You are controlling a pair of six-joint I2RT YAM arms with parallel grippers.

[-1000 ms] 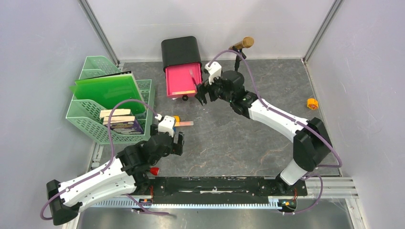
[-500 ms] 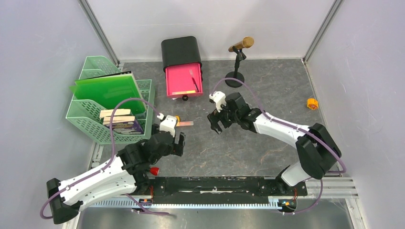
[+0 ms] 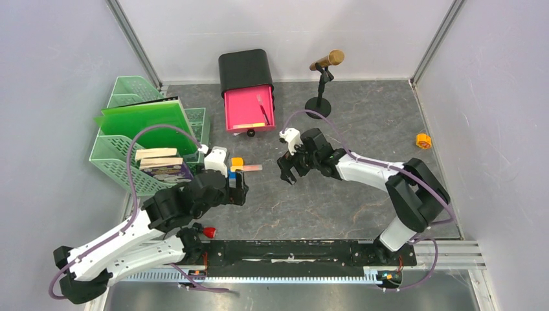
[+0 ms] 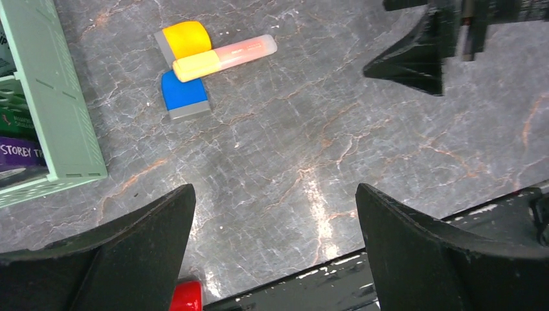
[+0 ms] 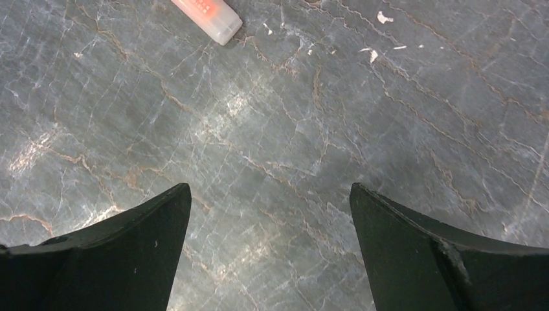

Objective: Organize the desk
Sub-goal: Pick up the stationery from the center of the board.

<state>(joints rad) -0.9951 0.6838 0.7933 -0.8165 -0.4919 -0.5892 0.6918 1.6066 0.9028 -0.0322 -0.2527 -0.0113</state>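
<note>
Next, my right gripper moves to the left in the top view and down onto the highlighter's pink end (image 3: 253, 168) (image 5: 211, 17), since that end lies clear of the erasers.
The dark-grey marbled desk (image 3: 362, 129) holds a pink-orange highlighter (image 3: 249, 168) left of centre, with an orange eraser (image 3: 237, 161) beside it. In the left wrist view the highlighter (image 4: 223, 56) lies against the orange eraser (image 4: 186, 37) and a blue eraser (image 4: 184, 94). My left gripper (image 3: 236, 191) is open and empty, just near of these items; the bare desk shows between its fingertips (image 4: 275, 194). My right gripper (image 3: 288, 173) is open and empty, to the right of the highlighter, whose end (image 5: 207, 14) shows in the right wrist view beyond the open gripper (image 5: 268, 194).
A mint-green tiered tray (image 3: 129, 155) with a green folder and books stands at the left. A black drawer box with an open pink drawer (image 3: 248, 107) is at the back. A small microphone stand (image 3: 322, 81) is at the back centre. An orange roll (image 3: 423, 140) lies far right.
My right gripper has pulled back from the pink drawer to the middle of the desk, near the highlighter. My left arm has moved up.
</note>
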